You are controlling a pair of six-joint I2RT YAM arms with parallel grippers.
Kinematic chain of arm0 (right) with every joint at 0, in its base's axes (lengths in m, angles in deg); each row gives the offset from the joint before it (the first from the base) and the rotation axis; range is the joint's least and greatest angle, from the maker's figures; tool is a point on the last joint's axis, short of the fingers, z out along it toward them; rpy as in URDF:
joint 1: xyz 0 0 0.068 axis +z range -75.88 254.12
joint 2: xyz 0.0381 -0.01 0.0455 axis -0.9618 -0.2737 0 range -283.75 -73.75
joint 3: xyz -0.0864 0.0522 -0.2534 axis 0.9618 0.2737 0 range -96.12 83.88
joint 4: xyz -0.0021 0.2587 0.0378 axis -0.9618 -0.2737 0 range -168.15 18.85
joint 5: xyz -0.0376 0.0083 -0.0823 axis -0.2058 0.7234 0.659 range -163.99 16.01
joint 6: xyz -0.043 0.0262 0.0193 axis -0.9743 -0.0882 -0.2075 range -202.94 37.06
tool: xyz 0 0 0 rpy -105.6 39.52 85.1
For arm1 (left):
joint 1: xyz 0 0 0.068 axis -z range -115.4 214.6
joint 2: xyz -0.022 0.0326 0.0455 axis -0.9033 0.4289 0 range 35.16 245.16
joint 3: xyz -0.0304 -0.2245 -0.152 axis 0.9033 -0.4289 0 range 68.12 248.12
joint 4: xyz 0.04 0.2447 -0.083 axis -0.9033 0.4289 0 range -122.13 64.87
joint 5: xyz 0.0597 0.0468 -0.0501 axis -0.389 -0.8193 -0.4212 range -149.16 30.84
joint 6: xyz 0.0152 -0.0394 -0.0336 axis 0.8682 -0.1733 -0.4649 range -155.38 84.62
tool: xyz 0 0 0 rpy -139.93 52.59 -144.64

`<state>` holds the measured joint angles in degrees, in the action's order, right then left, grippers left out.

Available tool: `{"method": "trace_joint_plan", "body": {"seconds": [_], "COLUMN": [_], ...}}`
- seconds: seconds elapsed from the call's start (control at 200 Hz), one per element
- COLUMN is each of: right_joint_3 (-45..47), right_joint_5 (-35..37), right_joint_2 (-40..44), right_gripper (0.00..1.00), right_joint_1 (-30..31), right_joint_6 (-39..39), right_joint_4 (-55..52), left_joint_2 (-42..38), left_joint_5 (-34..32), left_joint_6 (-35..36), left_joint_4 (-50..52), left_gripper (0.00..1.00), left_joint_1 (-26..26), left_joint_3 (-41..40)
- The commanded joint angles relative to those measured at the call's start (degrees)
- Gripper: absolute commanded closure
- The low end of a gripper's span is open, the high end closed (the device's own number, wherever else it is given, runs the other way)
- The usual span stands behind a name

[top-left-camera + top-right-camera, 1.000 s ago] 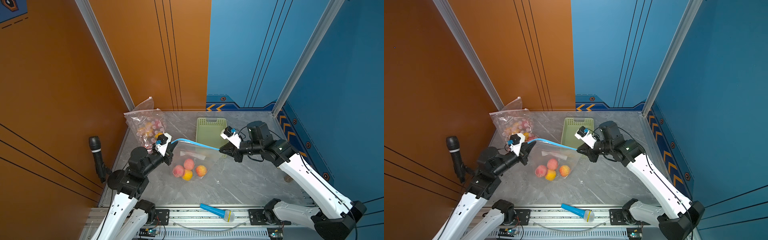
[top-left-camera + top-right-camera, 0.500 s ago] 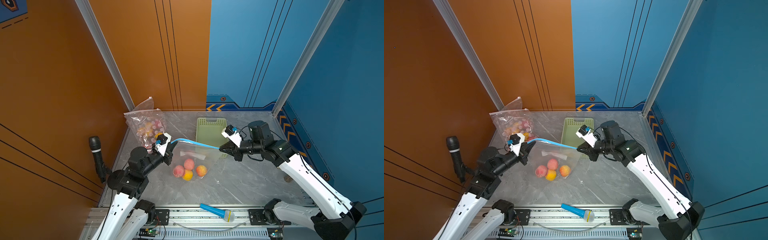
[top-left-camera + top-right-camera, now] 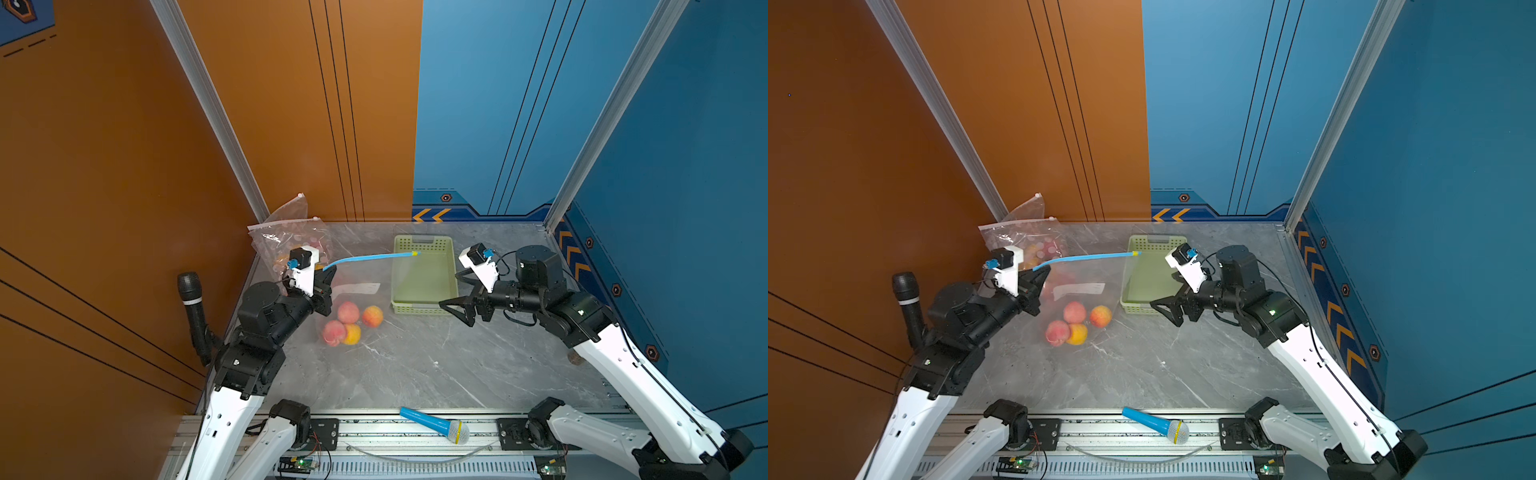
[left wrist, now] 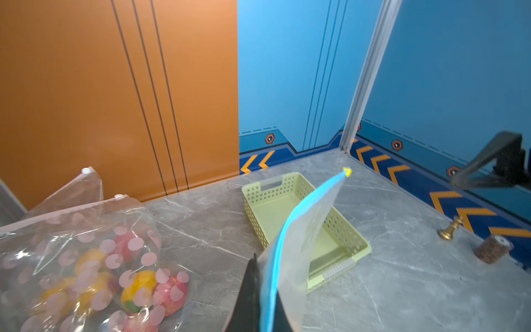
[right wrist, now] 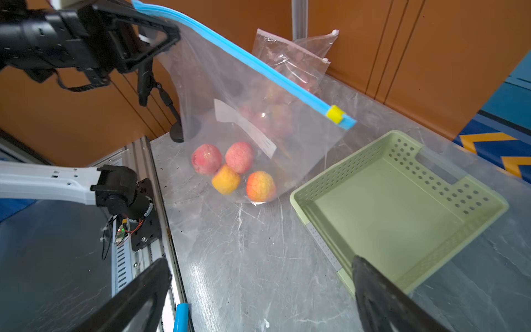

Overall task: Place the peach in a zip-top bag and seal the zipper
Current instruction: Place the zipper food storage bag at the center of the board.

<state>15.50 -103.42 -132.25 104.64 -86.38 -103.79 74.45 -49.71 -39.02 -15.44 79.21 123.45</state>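
I will next lift the clear bag outward with my left gripper, then lower and release it on bare tabletop (image 3: 357, 239) (image 4: 213, 224) beside the dotted bag, as the slider is at the zipper's loose end.
The clear zip-top bag (image 3: 361, 274) hangs from its blue zipper strip (image 3: 370, 258), its bottom resting on the table. Several peaches (image 3: 348, 311) lie inside it and show through the plastic (image 5: 238, 156). The yellow slider (image 5: 334, 113) sits at the strip's free end, above the basket. My left gripper (image 3: 326, 286) is shut on the other end of the zipper, and in the left wrist view the blue strip runs out from between its fingers (image 4: 264, 299). My right gripper (image 3: 451, 291) stands open in front of the basket, apart from the bag, with nothing between its fingers (image 5: 260, 266).
A pale green basket (image 3: 424, 274) stands behind the right gripper. A second dotted bag of fruit (image 3: 286, 241) leans in the back left corner. A black microphone on a stand (image 3: 191, 299) is at the left edge. A blue toy microphone (image 3: 436, 424) lies on the front rail.
My right gripper has opened and let go of the slider end of the zipper, which now hangs free over the basket. The left gripper holds as before.
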Motion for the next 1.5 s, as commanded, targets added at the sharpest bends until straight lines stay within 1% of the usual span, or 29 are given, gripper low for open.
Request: {"method": "trace_joint_plan", "body": {"seconds": [0.0,0.115,0.22,0.33,0.451,0.556,0.726,0.906,1.006,1.061,1.126,1.186,1.357,1.492], "right_joint_3": [2.07,5.89,8.20,8.44,8.86,8.72,8.73,8.45,8.60,8.71,8.96,9.13,9.49,9.49], "right_joint_5": [12.25,21.24,26.65,30.28,32.60,34.46,35.67,35.11,34.29,33.92,33.50,33.14,32.16,30.78], "right_joint_2": [3.94,7.14,7.88,8.00,9.14,9.80,9.91,8.20,7.02,6.60,6.15,5.85,5.57,5.42], "right_gripper": [0.00,0.00,0.00,0.00,0.00,0.00,0.00,0.00,0.00,0.00,0.00,0.00,0.00,0.00], "right_joint_1": [0.06,-0.02,-0.11,-0.20,-0.20,-0.29,-0.60,-1.08,-1.42,-1.48,-1.56,-1.61,-1.89,-2.01], "right_joint_6": [6.47,10.42,13.06,14.82,16.50,17.52,18.60,18.45,18.52,18.72,19.21,19.42,19.57,19.95], "right_joint_4": [4.34,6.80,6.63,4.81,5.02,4.94,4.45,3.90,4.32,4.68,4.91,5.18,5.64,6.10], "left_joint_2": [1.26,4.36,8.63,14.53,21.45,26.93,36.69,48.51,55.23,57.87,59.22,58.85,53.29,48.39], "left_joint_5": [-7.77,-9.41,-12.53,-13.73,-14.87,-14.81,-18.02,-21.48,-24.41,-26.60,-29.35,-31.71,-35.85,-35.07], "left_joint_6": [-3.88,-5.56,-7.75,-6.82,-5.83,-7.36,-9.96,-13.88,-16.23,-18.54,-21.16,-25.11,-34.10,-41.19], "left_joint_4": [6.10,6.87,7.88,9.06,8.22,4.95,-1.48,-9.28,-8.41,-8.15,-8.52,-8.59,-11.95,-14.03], "left_gripper": [1.00,1.00,1.00,1.00,1.00,1.00,1.00,1.00,1.00,1.00,1.00,1.00,1.00,1.00], "left_joint_1": [-0.29,-0.33,-0.38,-0.47,-0.85,-1.18,-1.18,0.12,1.48,2.51,3.56,4.13,3.64,0.31], "left_joint_3": [7.15,11.90,16.92,23.96,29.62,32.44,36.22,41.03,46.62,48.22,47.55,44.67,29.04,17.91]}}
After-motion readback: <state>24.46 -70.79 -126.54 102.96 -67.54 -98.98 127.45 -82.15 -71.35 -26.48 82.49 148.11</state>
